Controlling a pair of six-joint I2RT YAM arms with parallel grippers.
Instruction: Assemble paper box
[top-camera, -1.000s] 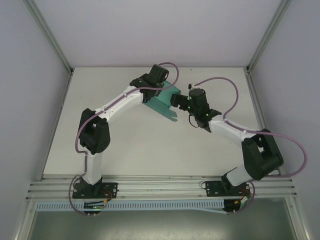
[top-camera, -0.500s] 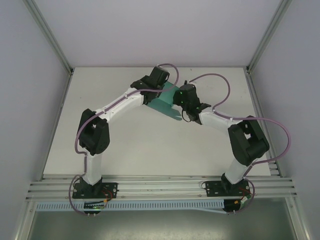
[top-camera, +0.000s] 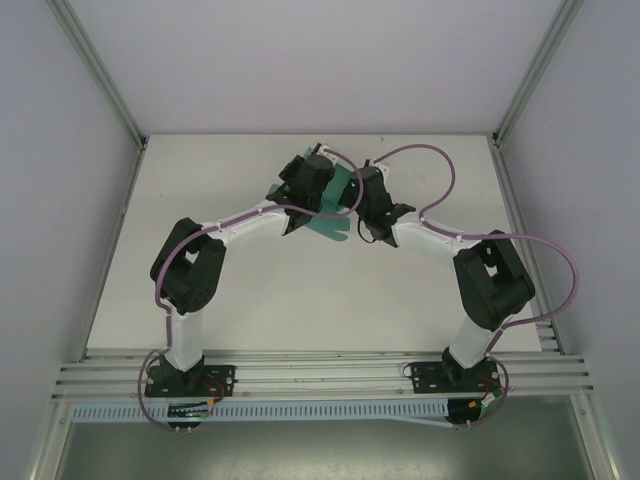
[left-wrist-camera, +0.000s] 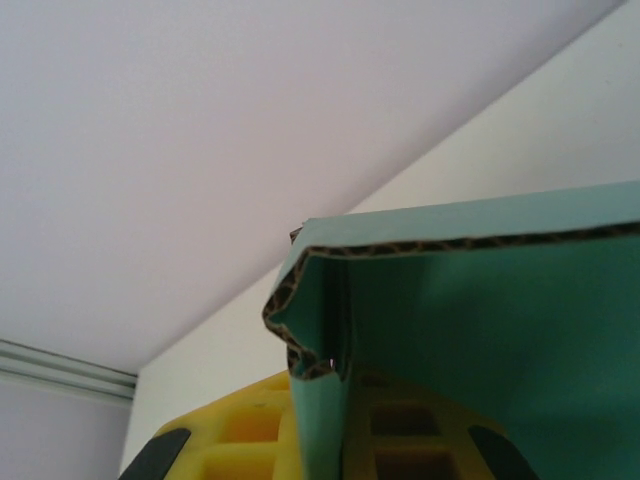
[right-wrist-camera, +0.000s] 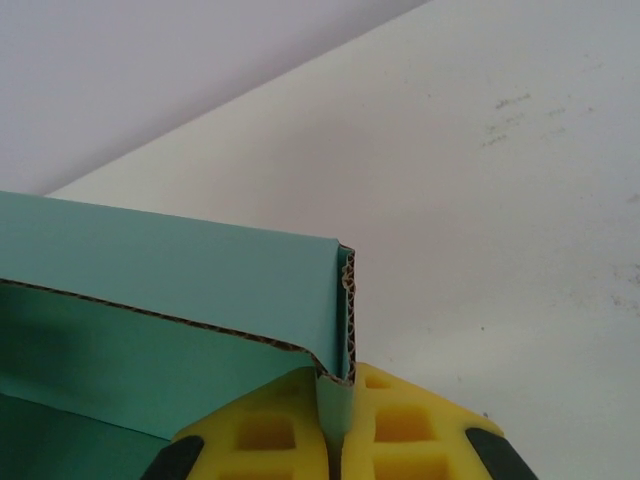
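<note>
My left gripper will move back and down and release the paper box's side at the bare middle of the table, which is below and back of it.
The paper box (top-camera: 336, 212), teal-green corrugated card partly folded, hangs between the two arms over the far middle of the table. My left gripper (top-camera: 322, 188) is shut on its left side. In the left wrist view, a folded wall of the box (left-wrist-camera: 480, 300) is pinched between the yellow pads (left-wrist-camera: 235, 445) of the left gripper (left-wrist-camera: 330, 405). My right gripper (top-camera: 356, 196) is shut on the box's right side. In the right wrist view, the yellow pads (right-wrist-camera: 260, 430) of the right gripper (right-wrist-camera: 335, 425) clamp a thin doubled edge of the box (right-wrist-camera: 150, 300).
The white table (top-camera: 250, 290) stretches around the arms. Aluminium posts (top-camera: 100, 70) rise at the back corners, with pale walls beyond them. Rails (top-camera: 320, 375) run along the near edge by the arm bases. Purple cables (top-camera: 440, 190) loop off both arms.
My right gripper moved left to the box and shut on its edge. The left gripper turned almost in place, and the box now stands more upright between the grippers.
</note>
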